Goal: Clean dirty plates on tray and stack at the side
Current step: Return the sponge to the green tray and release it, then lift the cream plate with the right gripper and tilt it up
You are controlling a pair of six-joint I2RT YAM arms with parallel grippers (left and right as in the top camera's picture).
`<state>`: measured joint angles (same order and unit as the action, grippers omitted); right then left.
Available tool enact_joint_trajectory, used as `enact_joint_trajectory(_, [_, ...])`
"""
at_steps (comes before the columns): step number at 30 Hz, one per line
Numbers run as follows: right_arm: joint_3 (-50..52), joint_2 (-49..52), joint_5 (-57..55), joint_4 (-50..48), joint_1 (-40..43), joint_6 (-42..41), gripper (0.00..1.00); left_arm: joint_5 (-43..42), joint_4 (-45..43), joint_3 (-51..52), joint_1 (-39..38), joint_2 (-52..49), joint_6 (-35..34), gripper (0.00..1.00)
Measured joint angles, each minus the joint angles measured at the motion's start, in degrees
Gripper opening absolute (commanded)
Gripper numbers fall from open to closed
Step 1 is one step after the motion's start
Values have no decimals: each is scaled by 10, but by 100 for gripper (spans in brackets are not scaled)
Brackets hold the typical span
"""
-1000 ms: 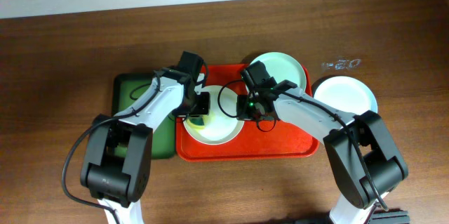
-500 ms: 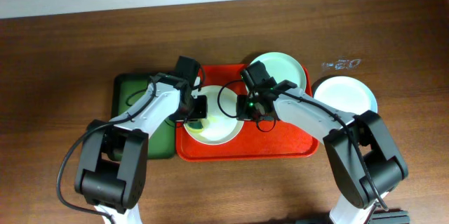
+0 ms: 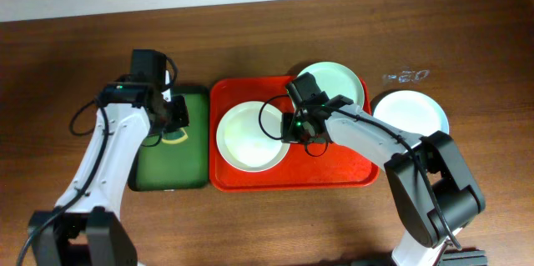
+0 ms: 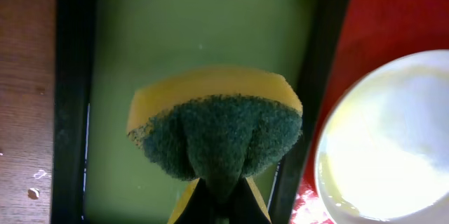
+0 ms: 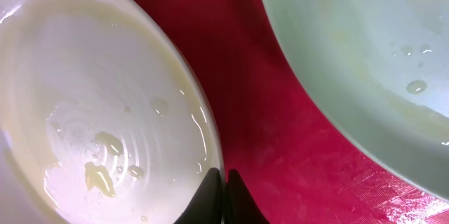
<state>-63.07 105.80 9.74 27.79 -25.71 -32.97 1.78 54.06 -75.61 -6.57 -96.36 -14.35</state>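
My left gripper needs to go down next onto the bare bottom of the dark green tray [image 3: 171, 162] and release the sponge there, since that tray just below is empty.
A whitish plate [image 3: 248, 135] with wet yellowish streaks lies on the left of the red-orange tray [image 3: 334, 174]. A pale mint plate [image 3: 338, 82] lies at the tray's back right. A third plate [image 3: 410, 114] sits on the table right of the tray. My right gripper [image 3: 289, 129] is shut on the whitish plate's right rim [image 5: 210, 147]. My left gripper [image 3: 171, 120] is shut on a yellow-and-green sponge [image 4: 217, 129] and holds it over the dark green tray [image 3: 171, 162]. The mint plate [image 5: 365, 62] shows a few droplets.
The dark green tray [image 4: 182, 34] lies left of the red tray, their rims nearly touching. Bare brown wooden table surrounds both. A small clear scrap [image 3: 406, 75] lies behind the right plate.
My left gripper has lifted the sponge off the whitish plate and moved left over the dark green tray. The right gripper and plates have stayed put.
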Motion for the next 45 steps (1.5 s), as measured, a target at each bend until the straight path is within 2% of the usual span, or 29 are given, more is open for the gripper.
enact_joint_trajectory(5, [0, 0, 0, 0, 0, 0, 4, 9, -16, 16, 0, -129, 0, 0])
enact_joint_trajectory(7, [0, 0, 0, 0, 0, 0, 4, 9, -23, 17, 0, -138, 0, 3])
enact_joint_trajectory(9, [0, 0, 0, 0, 0, 0, 5, 8, -22, 17, 0, -138, 2, 17])
enact_joint_trajectory(10, [0, 0, 0, 0, 0, 0, 9, 7, -16, 16, 0, -138, 3, 27])
enact_joint_trajectory(11, [0, 0, 0, 0, 0, 0, 12, 6, -1, 10, 0, -138, 4, 32])
enact_joint_trajectory(12, [0, 0, 0, 0, 0, 0, 15, 6, 3, 5, 0, -137, 5, 33])
enact_joint_trajectory(14, [0, 0, 0, 0, 0, -2, 22, 6, 6, -4, 0, -107, 4, 32])
enact_joint_trajectory(18, [0, 0, -3, -2, 0, 0, 22, 6, 5, -11, 3, 70, -12, 40])
enact_joint_trajectory(19, [0, 0, -5, -2, 0, 0, 21, 10, 6, -12, 5, 128, -16, 99])
enact_joint_trajectory(22, [0, 0, -7, -2, 0, 0, 21, 19, 11, -17, 5, 236, -21, 100])
enact_joint_trajectory(23, [0, 0, -7, -2, 0, 0, 17, 19, 17, -17, 5, 253, -24, 99])
enact_joint_trajectory(26, [3, 0, -7, -2, 0, 0, 11, 19, 44, -17, 5, 263, -24, 99])
enact_joint_trajectory(29, [3, 0, -7, -2, -1, 0, 11, 19, 51, -17, 5, 263, -24, 99])
enact_joint_trajectory(31, [3, 0, -9, -2, -12, 0, 4, 19, 51, -17, 5, 263, -24, 99])
enact_joint_trajectory(35, [3, 0, -20, 3, -19, 0, 4, 19, 51, -17, 5, 263, -24, 99])
enact_joint_trajectory(37, [-10, 0, -19, 37, -18, 0, 4, 19, 52, -17, 5, 263, -24, 99])
enact_joint_trajectory(38, [-47, -2, -20, 98, -16, 0, 4, 19, 52, -17, 5, 263, -24, 99])
enact_joint_trajectory(40, [-103, -4, -21, 146, -15, 5, 4, 19, 52, -17, 5, 263, -24, 99])
enact_joint_trajectory(45, [-221, -7, -24, 222, -15, 13, 4, 19, 52, -17, 5, 263, -24, 99])
